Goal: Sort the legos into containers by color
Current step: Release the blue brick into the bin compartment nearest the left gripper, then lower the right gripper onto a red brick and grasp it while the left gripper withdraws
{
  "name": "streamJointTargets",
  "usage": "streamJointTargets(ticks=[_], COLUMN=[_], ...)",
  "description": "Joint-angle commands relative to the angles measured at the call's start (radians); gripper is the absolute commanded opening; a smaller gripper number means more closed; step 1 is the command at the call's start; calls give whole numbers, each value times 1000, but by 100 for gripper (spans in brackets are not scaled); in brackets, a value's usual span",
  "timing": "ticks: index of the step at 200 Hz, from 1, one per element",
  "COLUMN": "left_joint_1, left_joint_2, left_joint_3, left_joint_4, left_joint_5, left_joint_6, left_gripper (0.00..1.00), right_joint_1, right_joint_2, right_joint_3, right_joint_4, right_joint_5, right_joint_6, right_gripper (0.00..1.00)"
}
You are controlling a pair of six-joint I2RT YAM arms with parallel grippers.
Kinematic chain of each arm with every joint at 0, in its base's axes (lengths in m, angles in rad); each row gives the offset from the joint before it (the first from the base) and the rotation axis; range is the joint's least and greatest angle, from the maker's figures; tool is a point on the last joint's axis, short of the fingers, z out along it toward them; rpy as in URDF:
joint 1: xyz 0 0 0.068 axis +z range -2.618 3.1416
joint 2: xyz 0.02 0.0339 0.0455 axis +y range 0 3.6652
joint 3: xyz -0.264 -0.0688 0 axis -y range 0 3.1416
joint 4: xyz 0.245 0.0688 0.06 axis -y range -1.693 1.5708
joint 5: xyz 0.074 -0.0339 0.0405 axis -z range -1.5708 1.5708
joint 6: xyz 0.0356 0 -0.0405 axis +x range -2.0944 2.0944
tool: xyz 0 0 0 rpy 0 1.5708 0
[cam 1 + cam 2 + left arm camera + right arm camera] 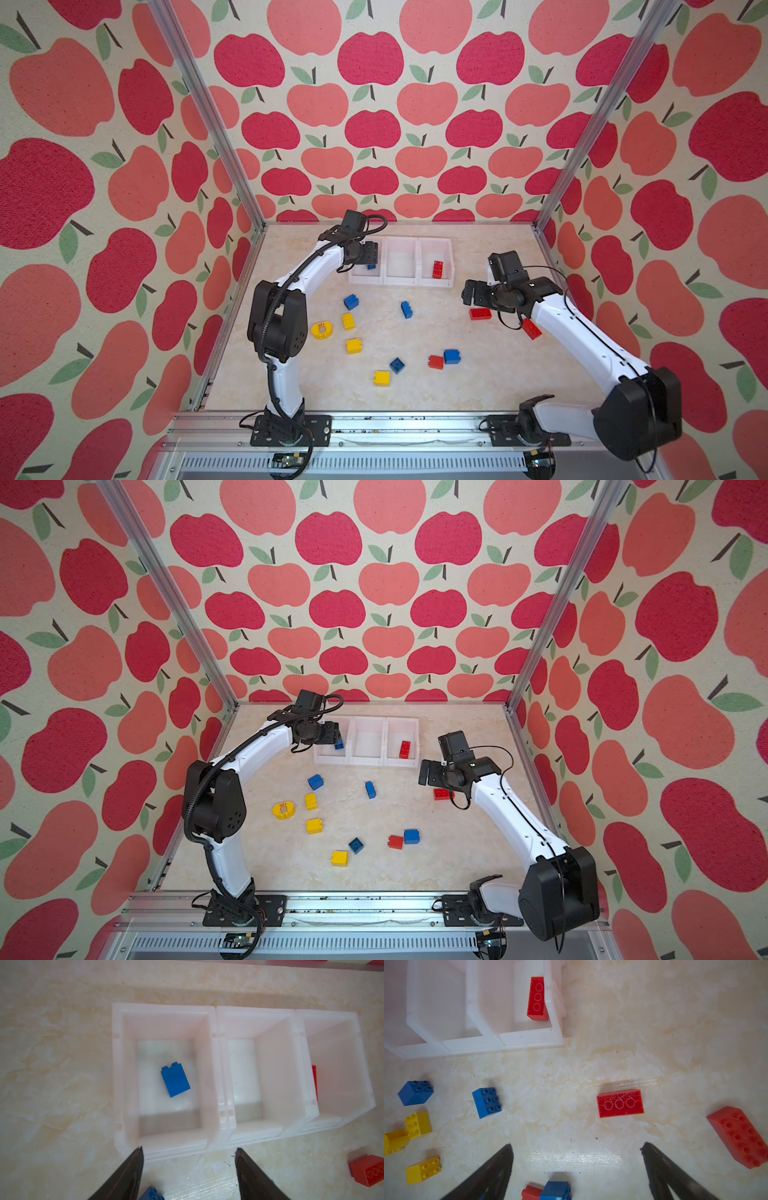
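The flat red lego (480, 314) (620, 1103) lies lengthwise along the opening between my fingers, so next my right gripper comes down over it and closes on its short ends.
Three joined white containers (401, 284) stand at the back of the table. My left gripper (189, 1148) hangs open and empty over the leftmost one (166, 1006), where a blue lego (175, 1081) lies. A red lego (537, 998) leans inside the rightmost container (529, 1040). My right gripper (576, 1144) is open and empty above the table, right of the containers. A flat red lego (620, 1103) lies just ahead of it and another red lego (739, 1136) lies off to its side. Blue (351, 301), yellow (353, 345) and red (436, 362) legos lie loose mid-table, with a rounded yellow piece (322, 330).
Apple-patterned walls and aluminium posts (540, 224) close in the table on three sides. A metal rail (374, 419) with both arm bases runs along the front edge. The left arm's elbow (276, 320) stands close to the rounded yellow piece.
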State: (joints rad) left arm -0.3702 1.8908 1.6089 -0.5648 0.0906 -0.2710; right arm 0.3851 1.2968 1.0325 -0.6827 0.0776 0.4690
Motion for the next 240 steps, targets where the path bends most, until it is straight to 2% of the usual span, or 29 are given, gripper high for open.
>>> streamJointTargets(ticks=[1,45,70,97,155,240], left_joint_1=[6,64,115,155,195,199], left_joint_2=[-79,-251,-348,-424,-508,-504], left_joint_3=[-75,-278,-390,-469,-545,-564], left_joint_4=[54,141,198,217,216,240], left_joint_5=[24,103,163,182,192,198], left_joint_6=[-25,-88,-125,-131,-135,-149], left_gripper=[75,82,86,90,94,96], right_joint_1=[-53,-135,-149,-150,-147,-95], right_joint_2=[40,132,222,316,405,462], right_joint_3=[7,41,67,100,124,115], right_joint_4=[-59,-87,-87,-79,-42,-14], right_joint_5=[27,-1,-3,-4,-2,21], right_joint_6=[-79,-178,-235,-273,-277,-294], right_gripper=[99,99,99,99,99,97])
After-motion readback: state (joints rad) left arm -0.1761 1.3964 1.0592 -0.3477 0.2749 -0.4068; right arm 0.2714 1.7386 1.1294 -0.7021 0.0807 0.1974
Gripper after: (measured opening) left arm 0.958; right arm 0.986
